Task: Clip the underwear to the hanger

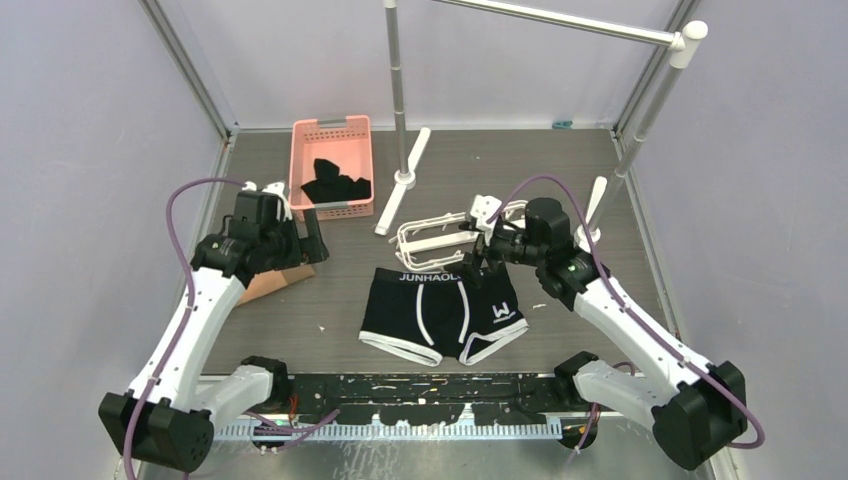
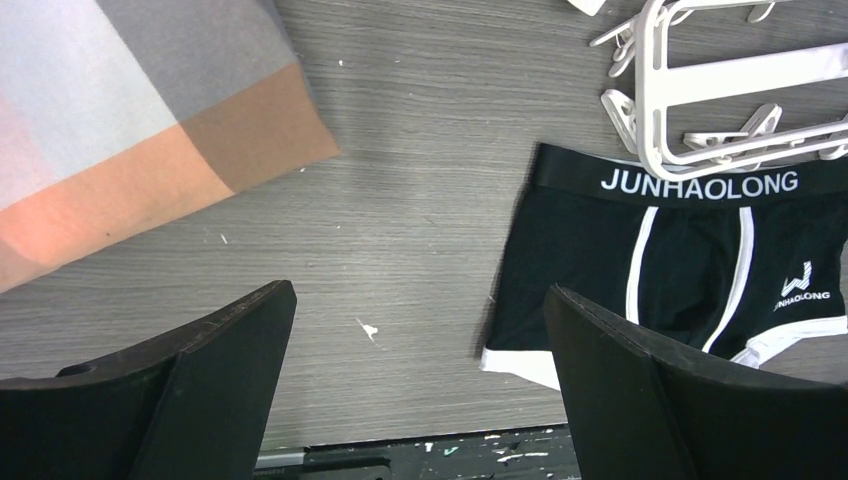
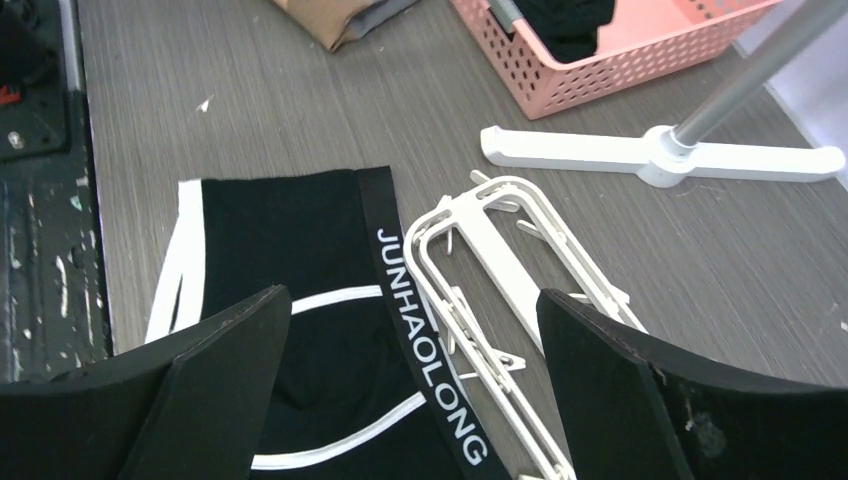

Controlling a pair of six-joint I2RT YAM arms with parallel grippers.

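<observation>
Next, the right gripper moves down and to the left in the top view onto the hanger's near bar, since the hanger overlaps the waistband's edge.
The underwear (image 1: 440,310), black boxer briefs with white piping and JUNHAOLONG lettering, lies flat on the table in the middle. The white hanger (image 1: 436,241) lies flat just beyond the waistband, touching or overlapping its edge. My right gripper (image 1: 478,266) is open and empty, above the waistband's right part and the hanger. In the right wrist view the underwear (image 3: 300,250) and the hanger (image 3: 490,245) show between its open fingers (image 3: 413,295). My left gripper (image 1: 315,245) is open and empty, left of the briefs. In the left wrist view (image 2: 420,300) the underwear (image 2: 690,260) and hanger (image 2: 740,75) lie to the right.
A pink basket (image 1: 332,165) with plain black garments (image 1: 335,185) stands at the back left. The grey rail stand's pole (image 1: 396,90) rises behind the hanger on white feet (image 3: 660,155). A folded brown and grey cloth (image 2: 130,120) lies under the left arm.
</observation>
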